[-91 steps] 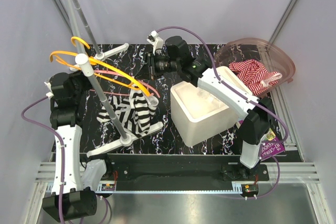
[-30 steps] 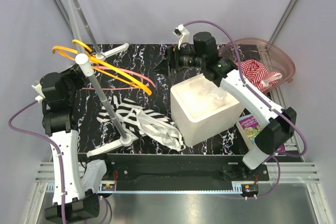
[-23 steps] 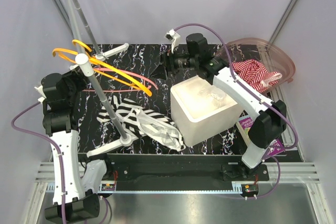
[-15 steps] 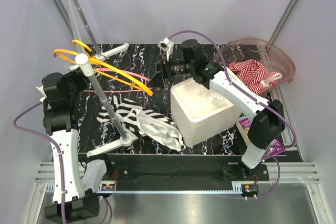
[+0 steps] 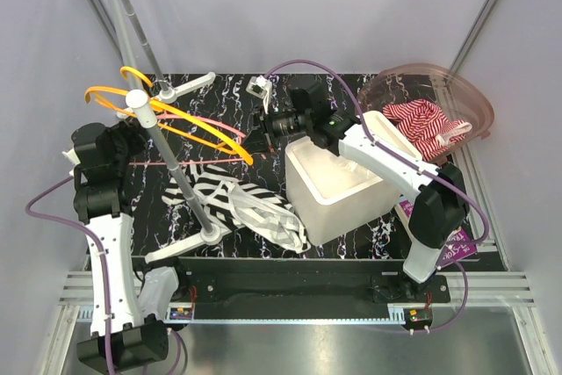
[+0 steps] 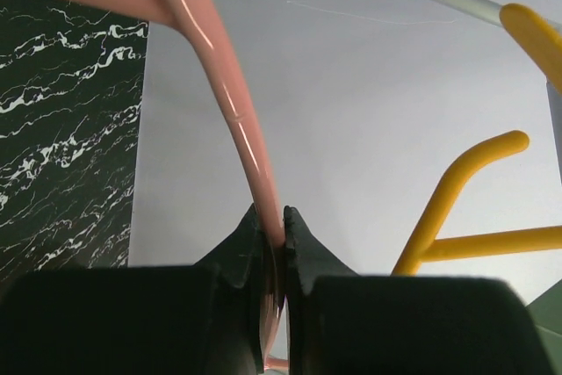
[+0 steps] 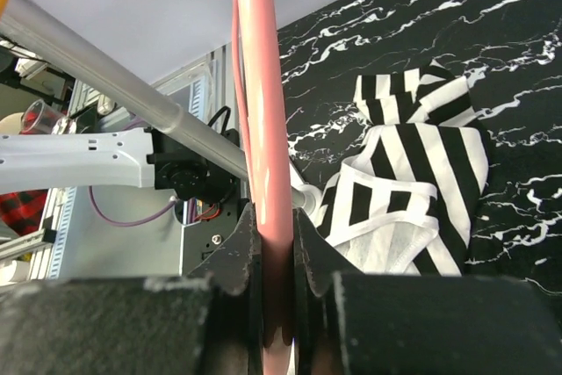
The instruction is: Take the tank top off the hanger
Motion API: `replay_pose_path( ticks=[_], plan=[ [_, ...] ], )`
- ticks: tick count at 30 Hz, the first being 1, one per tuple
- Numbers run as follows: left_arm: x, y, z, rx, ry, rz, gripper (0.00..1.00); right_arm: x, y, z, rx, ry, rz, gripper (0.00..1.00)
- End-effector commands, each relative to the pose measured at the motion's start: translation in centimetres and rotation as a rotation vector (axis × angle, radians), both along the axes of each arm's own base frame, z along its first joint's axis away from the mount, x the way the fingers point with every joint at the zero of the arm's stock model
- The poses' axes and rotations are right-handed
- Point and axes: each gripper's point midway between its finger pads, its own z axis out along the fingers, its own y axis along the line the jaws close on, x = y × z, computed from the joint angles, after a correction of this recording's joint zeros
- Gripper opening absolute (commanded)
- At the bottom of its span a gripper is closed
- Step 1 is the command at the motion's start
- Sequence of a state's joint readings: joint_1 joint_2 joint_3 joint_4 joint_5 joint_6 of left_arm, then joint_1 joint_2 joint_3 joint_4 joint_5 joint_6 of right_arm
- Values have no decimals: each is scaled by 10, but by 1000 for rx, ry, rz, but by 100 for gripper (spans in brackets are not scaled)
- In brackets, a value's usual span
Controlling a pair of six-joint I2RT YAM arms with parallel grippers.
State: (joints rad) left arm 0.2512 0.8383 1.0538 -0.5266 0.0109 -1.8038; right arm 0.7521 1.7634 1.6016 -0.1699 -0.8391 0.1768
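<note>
The tank top lies off the pink hanger. Next, my right gripper rises outward to the rack bar beyond the yellow hanger and releases the pink hanger's bar.
The black-and-white striped tank top [image 5: 244, 204] lies crumpled on the dark marbled table, off the hanger. It also shows in the right wrist view [image 7: 421, 173]. The bare pink hanger [image 5: 215, 123] hangs above it, held at both ends. My left gripper [image 5: 133, 148] is shut on one thin end of the hanger [image 6: 237, 111], the jaws [image 6: 270, 217] pinching the rod. At the other end, my right gripper [image 5: 256, 129] is shut on the pink bar [image 7: 263, 85], which runs straight up between the fingers [image 7: 274, 212].
A grey rack pole [image 5: 162, 151] slants across the left side with one yellow hanger [image 5: 176, 116] on it. A white bin [image 5: 338, 186] stands right of the tank top. A clear basket [image 5: 470, 107] holding red striped cloth sits at the back right. A purple book [image 5: 454, 248] lies near the right edge.
The tank top, hanging on the pink hanger earlier, now lies on the table. My right gripper swung left to the hanger's free end and closed on it. The left grip is unchanged.
</note>
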Motion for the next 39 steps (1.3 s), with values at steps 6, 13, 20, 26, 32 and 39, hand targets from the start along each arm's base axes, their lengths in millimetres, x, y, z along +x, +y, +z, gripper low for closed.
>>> replay_pose_path(
  ticks=[6, 13, 20, 26, 32, 39],
  plan=[
    [-11, -20, 11, -9, -77, -81, 25, 33, -14, 48, 62, -110, -230, 0],
    [-25, -27, -5, 57, -45, -119, 59, 48, -34, 55, 47, -137, -313, 0],
    [-54, -37, -37, 89, 13, -153, 62, 65, -47, 50, -5, -187, -336, 0],
    [-84, -52, -85, 150, 122, -238, 62, 71, -39, 65, -33, -285, -255, 0],
    [-121, -65, -109, 271, 173, -320, 62, 84, -17, 82, -28, -333, -168, 0],
    [-158, -92, -126, 375, 191, -507, 61, 99, 3, 80, -57, -394, -143, 0]
  ],
)
